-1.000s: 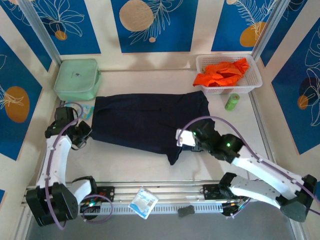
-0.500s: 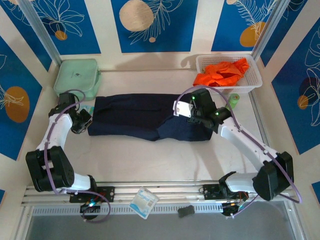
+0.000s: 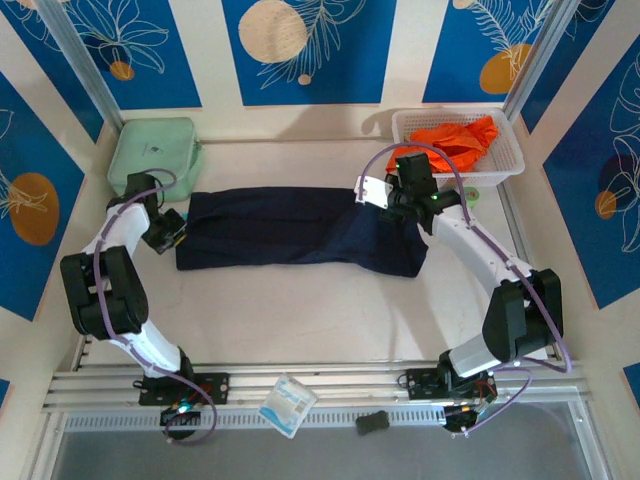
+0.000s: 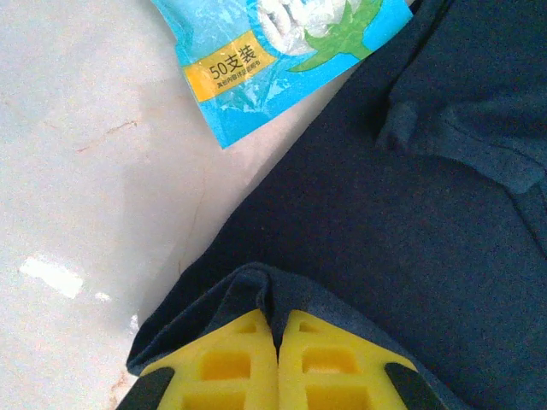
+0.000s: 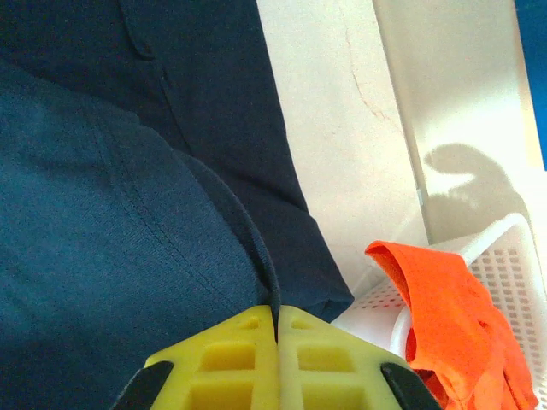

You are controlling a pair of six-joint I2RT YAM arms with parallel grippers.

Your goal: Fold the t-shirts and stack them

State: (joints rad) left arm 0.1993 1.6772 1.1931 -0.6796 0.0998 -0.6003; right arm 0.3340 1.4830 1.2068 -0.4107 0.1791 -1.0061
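My left gripper should carry the pinched fold outward onto the navy cloth [image 4: 385, 222] by the blue packet and let go of it there, because that cloth is still uncovered.
The navy t-shirt [image 3: 300, 228] lies across the middle of the table as a long band, its near part doubled over toward the back. My left gripper [image 3: 172, 232] is at its left end, its yellow fingers [image 4: 231, 367] shut on a pinched fold of navy cloth [image 4: 385, 222]. At the band's back right corner my right gripper [image 3: 385, 200] is shut on the shirt's hem [image 5: 128, 213]. The orange t-shirt [image 3: 445, 145] lies bunched in the white basket [image 3: 505, 165], and in the right wrist view the orange cloth [image 5: 444, 316] is just right of the fingers.
A pale green zipped case [image 3: 152, 155] sits at the back left. A blue printed packet [image 4: 273, 51] lies by the shirt's left end. A green roll [image 3: 468, 200] stands below the basket, and another blue packet [image 3: 287, 405] rests on the front rail.
Both grippers carried the navy shirt's near edge toward the back, folding it into a narrower band. The right arm swung from the front centre to beside the basket.
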